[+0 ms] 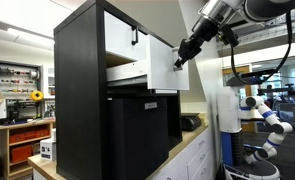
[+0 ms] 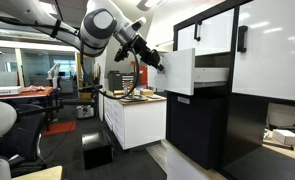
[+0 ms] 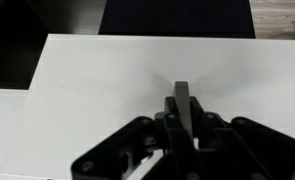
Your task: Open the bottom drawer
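Note:
I should keep my gripper in place and open its fingers to let go of the grey bar handle (image 3: 182,95) between them, because the drawer is pulled out.
The bottom drawer (image 1: 163,62) is a white flat front in a black cabinet (image 1: 82,90) and stands pulled out from it, as both exterior views show (image 2: 183,72). In the wrist view its white front (image 3: 97,90) fills the frame, with the grey bar handle (image 3: 182,95) at its centre. My gripper (image 3: 183,122) is shut on this handle, one finger on each side. In the exterior views the gripper (image 1: 181,58) (image 2: 160,63) sits against the drawer's front.
Above the open drawer is a closed white front with a black handle (image 1: 134,36) (image 2: 242,38). Below it is a dark cabinet section (image 1: 137,130). A white counter unit (image 2: 137,115) with clutter on top stands behind the arm. Another robot (image 1: 267,115) stands nearby.

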Available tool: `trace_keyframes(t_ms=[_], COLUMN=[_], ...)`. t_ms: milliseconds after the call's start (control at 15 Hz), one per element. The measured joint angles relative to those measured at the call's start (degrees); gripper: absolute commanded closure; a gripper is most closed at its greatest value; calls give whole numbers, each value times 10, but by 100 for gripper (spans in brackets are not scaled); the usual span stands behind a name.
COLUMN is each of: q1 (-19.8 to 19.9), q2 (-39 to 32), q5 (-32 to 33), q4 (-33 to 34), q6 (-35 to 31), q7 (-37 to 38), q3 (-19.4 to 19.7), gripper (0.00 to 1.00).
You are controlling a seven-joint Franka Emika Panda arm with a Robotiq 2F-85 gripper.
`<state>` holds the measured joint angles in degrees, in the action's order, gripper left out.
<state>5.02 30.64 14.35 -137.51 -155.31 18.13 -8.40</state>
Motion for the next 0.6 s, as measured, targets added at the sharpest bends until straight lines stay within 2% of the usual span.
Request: trace_keyframes(t_ms=[67, 133, 200, 333, 600], q1=[2, 3, 3, 5, 7], q2=[6, 11, 16, 23, 20], q5=[-3, -6, -9, -17, -32], q4=[-5, -10, -14, -20, -67], q6=[0, 0, 0, 0, 26], q7=[0, 0, 0, 0, 3], q3=[-2, -3, -4, -4, -4], gripper=[96, 84, 60, 59, 36])
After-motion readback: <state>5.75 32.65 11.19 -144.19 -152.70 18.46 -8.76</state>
